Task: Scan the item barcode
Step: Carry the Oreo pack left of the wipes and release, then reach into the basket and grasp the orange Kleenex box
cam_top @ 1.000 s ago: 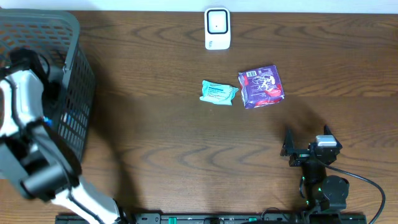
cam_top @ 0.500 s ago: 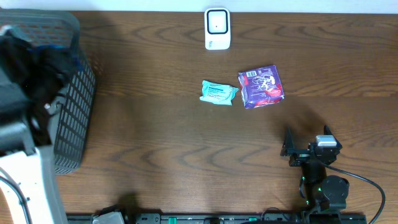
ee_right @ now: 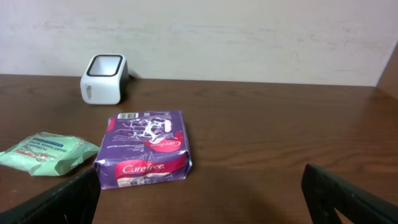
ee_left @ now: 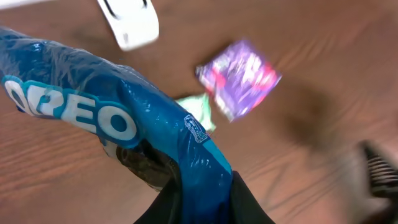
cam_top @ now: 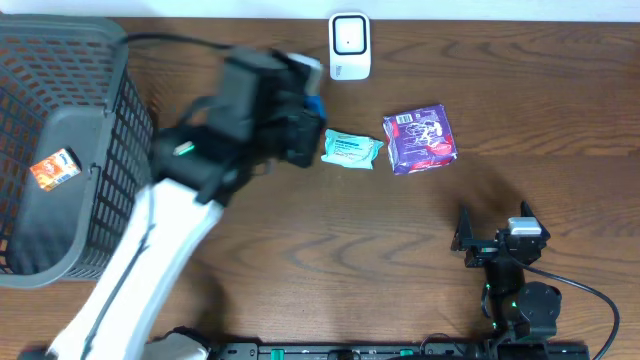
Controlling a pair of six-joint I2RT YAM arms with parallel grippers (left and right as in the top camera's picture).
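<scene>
The bare wood (cam_top: pixel 314 174) beside the green pack is empty below my left gripper, so I will move it down there next and release the blue Oreo pack (cam_top: pixel 314 108).
My left gripper (ee_left: pixel 202 200) is shut on a blue Oreo pack (ee_left: pixel 112 115), gripping it by one end and holding it above the table. From overhead, that gripper (cam_top: pixel 305 108) hangs just left of and below the white scanner (cam_top: pixel 349 45), with a bit of the blue pack (cam_top: pixel 314 108) showing. The scanner (ee_left: pixel 127 22) also shows at the top of the left wrist view. My right gripper (cam_top: pixel 492 228) stands open near the front right, nothing between its fingers (ee_right: pixel 62 202).
A green pack (cam_top: pixel 351 149) and a purple Carefree pack (cam_top: pixel 420 139) lie side by side below the scanner. A grey basket (cam_top: pixel 128 120) stands at the far left with an orange packet (cam_top: pixel 54 167) in it.
The left arm has swung out of the basket and to the right, carrying the Oreo pack to just beside the scanner. The right arm has not moved.
</scene>
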